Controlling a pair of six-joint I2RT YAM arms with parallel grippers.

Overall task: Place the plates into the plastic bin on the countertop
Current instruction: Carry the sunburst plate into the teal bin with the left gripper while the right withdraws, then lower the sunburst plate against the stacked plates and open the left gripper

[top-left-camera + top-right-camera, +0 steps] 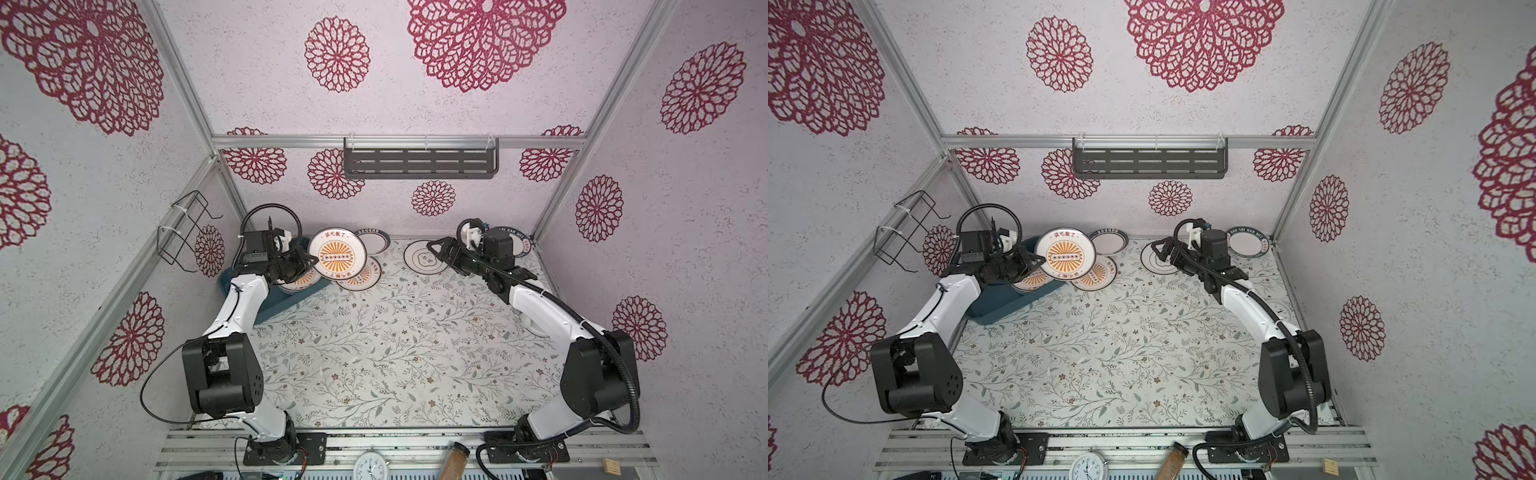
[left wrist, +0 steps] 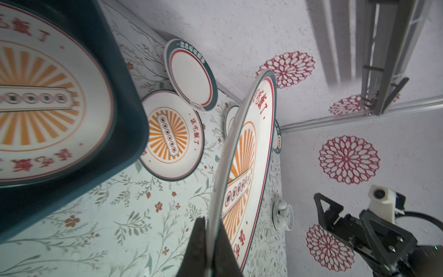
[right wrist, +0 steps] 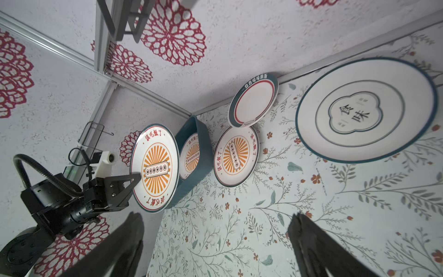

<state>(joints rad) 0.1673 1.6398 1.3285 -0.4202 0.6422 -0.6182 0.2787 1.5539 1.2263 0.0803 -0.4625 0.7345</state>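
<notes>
The held plate overhangs the bin's edge, so next I'll move my left gripper down and toward the wire rack's side, over the plate inside the bin, to release it.
My left gripper [image 1: 313, 261] [image 2: 212, 227] is shut on the rim of an orange sunburst plate [image 1: 337, 254] [image 3: 155, 167], held tilted on edge above the far end of the dark teal plastic bin [image 1: 278, 309] [image 2: 115, 96]. Another sunburst plate [image 1: 299, 283] [image 2: 36, 96] lies inside the bin. On the countertop [image 1: 395, 353] beside the bin lies a third sunburst plate [image 1: 365, 278]. A teal-rimmed plate [image 1: 374, 243] leans on the back wall. My right gripper [image 1: 436, 251] [image 3: 215, 215] is open and empty, hovering at the edge of a black-ringed plate [image 1: 420, 257] [image 3: 366, 110].
Another teal-rimmed plate [image 1: 1248, 243] sits in the back right corner behind the right arm. A small white clock [image 2: 282, 215] lies at the front edge, between the arms' bases. A grey slotted shelf [image 1: 419, 162] hangs on the back wall and a wire rack [image 1: 187, 232] on the left wall.
</notes>
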